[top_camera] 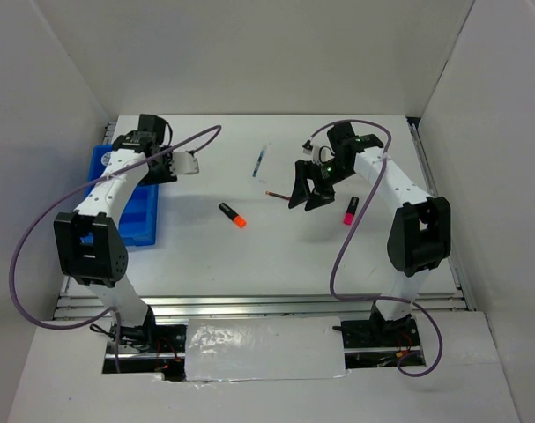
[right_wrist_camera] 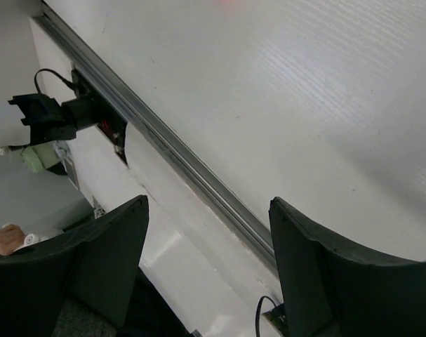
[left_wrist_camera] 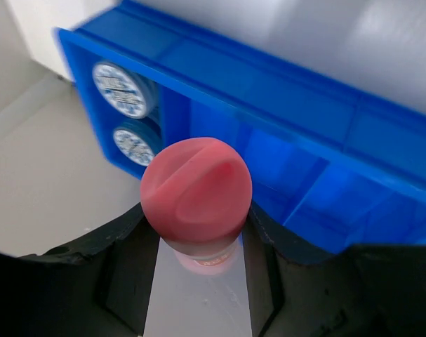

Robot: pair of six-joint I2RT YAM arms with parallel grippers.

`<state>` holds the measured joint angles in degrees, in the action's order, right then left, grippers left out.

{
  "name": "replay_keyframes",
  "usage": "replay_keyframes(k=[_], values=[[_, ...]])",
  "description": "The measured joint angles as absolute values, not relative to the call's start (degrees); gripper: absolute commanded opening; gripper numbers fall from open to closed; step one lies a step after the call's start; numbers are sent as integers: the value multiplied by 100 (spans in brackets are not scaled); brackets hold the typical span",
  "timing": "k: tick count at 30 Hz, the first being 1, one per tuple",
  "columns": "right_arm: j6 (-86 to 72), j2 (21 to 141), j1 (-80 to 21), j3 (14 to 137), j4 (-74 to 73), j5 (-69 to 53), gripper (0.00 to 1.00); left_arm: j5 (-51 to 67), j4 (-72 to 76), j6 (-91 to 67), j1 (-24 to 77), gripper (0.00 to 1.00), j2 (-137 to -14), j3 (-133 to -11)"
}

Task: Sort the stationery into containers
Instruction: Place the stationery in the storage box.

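Observation:
The tray's empty section beside the round lidded tubs is to the left in the top view, so the robot's left gripper should move that way next and lower the pink tube point(left_wrist_camera: 196, 188) into it.
My left gripper point(top_camera: 177, 165) is shut on the chunky pink marker point(left_wrist_camera: 196, 188); in the left wrist view point(left_wrist_camera: 197, 219) the marker's pink cap points at the camera. The gripper hovers by the tray's point(top_camera: 137, 218) far right edge. Two blue-white round lidded tubs point(left_wrist_camera: 120, 89) point(left_wrist_camera: 135, 145) lie in an end compartment. My right gripper point(top_camera: 308, 197) is open and empty above the table, next to the thin red pen point(top_camera: 276, 193). The blue pen point(top_camera: 261, 160), black-orange highlighter point(top_camera: 233, 215) and black-pink highlighter point(top_camera: 350, 211) lie on the table.
White walls enclose the table on the left, back and right. A metal rail point(right_wrist_camera: 191, 168) runs along the near table edge. The right wrist view shows only bare table, the rail and a cable between the open fingers point(right_wrist_camera: 107, 246).

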<state>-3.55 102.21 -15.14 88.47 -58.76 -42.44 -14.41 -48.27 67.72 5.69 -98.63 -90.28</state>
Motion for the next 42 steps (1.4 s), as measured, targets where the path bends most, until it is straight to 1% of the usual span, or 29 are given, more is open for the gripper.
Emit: replay_keyframes(k=[3, 9, 13, 22, 31, 37, 39, 40, 42], values=[[-355, 10221, -1520, 8847, -5872, -4246, 76, -1153, -4812, 7321, 95, 0, -9891, -8777], [-355, 10221, -1544, 8833, -5865, -4246, 76, -301, -4462, 8009, -869, 0, -10090, -9085], [-355, 10221, -1551, 8766, -5850, -4244, 76, 165, -4281, 8429, -1264, 0, -10127, -9087], [-355, 10221, -1562, 8761, -5828, -4235, 76, 718, -4143, 8711, -1365, 0, -10593, -9129], [-355, 10221, -1592, 8757, -5824, -4169, 76, 561, -3898, 8670, -1343, 1, -11113, -9181], [-355, 10221, -1594, 8757, -5824, -4150, 76, 375, -3881, 8659, -1354, 9, -11286, -9264], [-355, 10221, -1597, 8757, -5822, -4145, 76, 287, -3850, 8648, -1367, 15, -11325, -9266], [-355, 10221, -1597, 8757, -5822, -4136, 76, 252, -3837, 8635, -1372, 22, -11347, -9266], [-353, 10221, -1601, 8757, -5822, -4134, 76, 176, -3824, 8595, -1382, 32, -11402, -9266]])
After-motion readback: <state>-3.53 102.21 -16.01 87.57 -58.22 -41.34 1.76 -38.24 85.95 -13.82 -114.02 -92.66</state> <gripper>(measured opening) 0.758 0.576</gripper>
